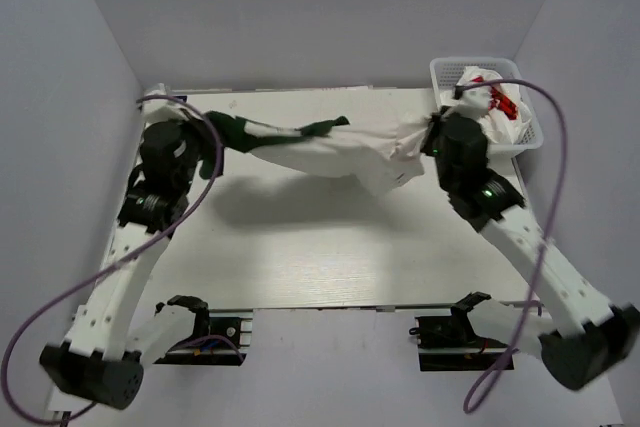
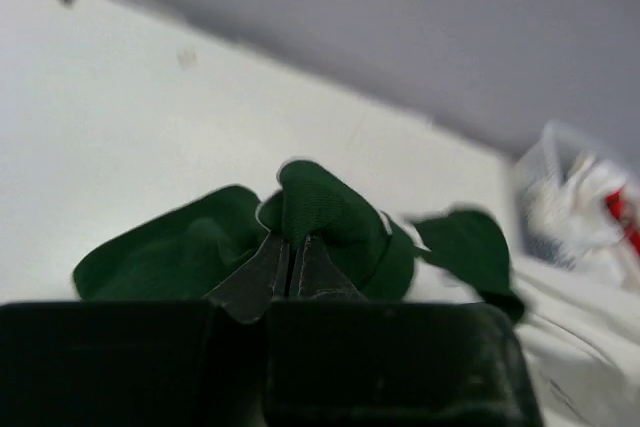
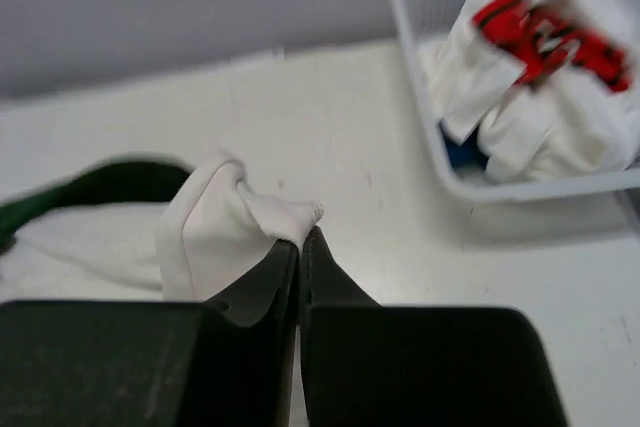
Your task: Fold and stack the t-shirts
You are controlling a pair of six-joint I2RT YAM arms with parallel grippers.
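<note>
I should lower the dark green end with my left gripper next until it rests on the clear patch of shadowed tabletop below, then release it.
A white t-shirt with dark green parts (image 1: 330, 152) hangs stretched in the air between both grippers, above the far half of the table. My left gripper (image 1: 212, 127) is shut on its dark green end (image 2: 330, 217). My right gripper (image 1: 432, 139) is shut on a white fold (image 3: 235, 222) of the same shirt. A white t-shirt with red print (image 1: 497, 97) lies bunched in the basket, also in the right wrist view (image 3: 545, 47). A bit of blue cloth (image 3: 462, 152) shows beneath it.
A white plastic mesh basket (image 1: 528, 127) stands at the far right corner of the white table (image 1: 300, 257). Grey walls close in the back and both sides. The held shirt casts a shadow on the table below it.
</note>
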